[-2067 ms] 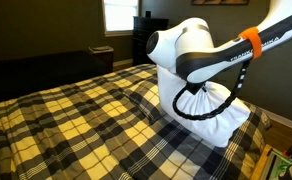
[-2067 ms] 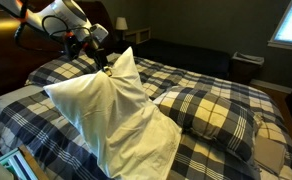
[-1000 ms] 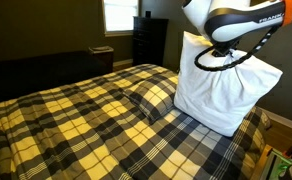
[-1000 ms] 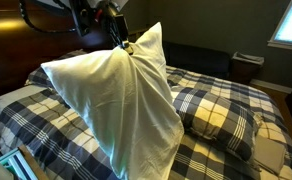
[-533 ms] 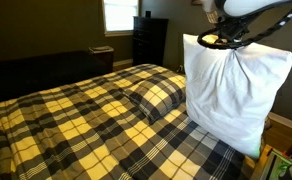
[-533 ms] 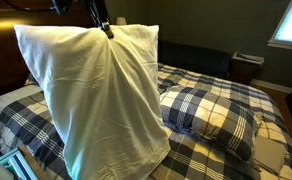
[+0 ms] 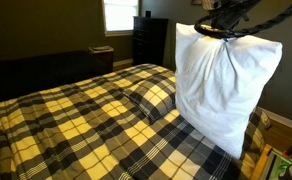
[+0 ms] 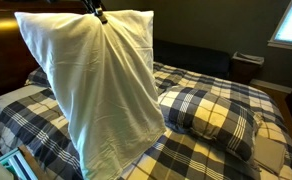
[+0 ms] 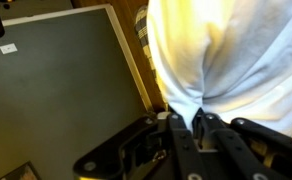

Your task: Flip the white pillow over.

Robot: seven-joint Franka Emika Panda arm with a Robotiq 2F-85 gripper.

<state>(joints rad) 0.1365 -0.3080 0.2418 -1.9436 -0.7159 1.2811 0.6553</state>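
My gripper will carry the gathered fabric to my left over the bedspread (image 8: 178, 155) next and only then release it, since the white pillow still hangs from my fingers.
The white pillow (image 7: 224, 80) hangs upright, pinched at the middle of its top edge, with its lower end near the plaid bedspread. It fills the left of an exterior view (image 8: 96, 90) and the right of the wrist view (image 9: 226, 50). My gripper (image 9: 188, 122) is shut on a bunched fold of the pillow's fabric, which gathers into a narrow neck between the fingers. In both exterior views only the gripper's tip shows at the top edge (image 7: 218, 30) (image 8: 99, 14); the arm is mostly out of frame.
The bed carries a yellow, black and white plaid bedspread (image 7: 76, 120). A plaid-covered pillow (image 8: 211, 112) lies beside the hanging pillow. A dark headboard (image 8: 6, 45) stands behind. A dresser (image 7: 149, 40) and a window (image 7: 118, 14) are at the far wall.
The pillow has been lifted from lying on the bed to hanging high from my gripper. In the last half second it swung slightly and the gripper rose further out of frame.
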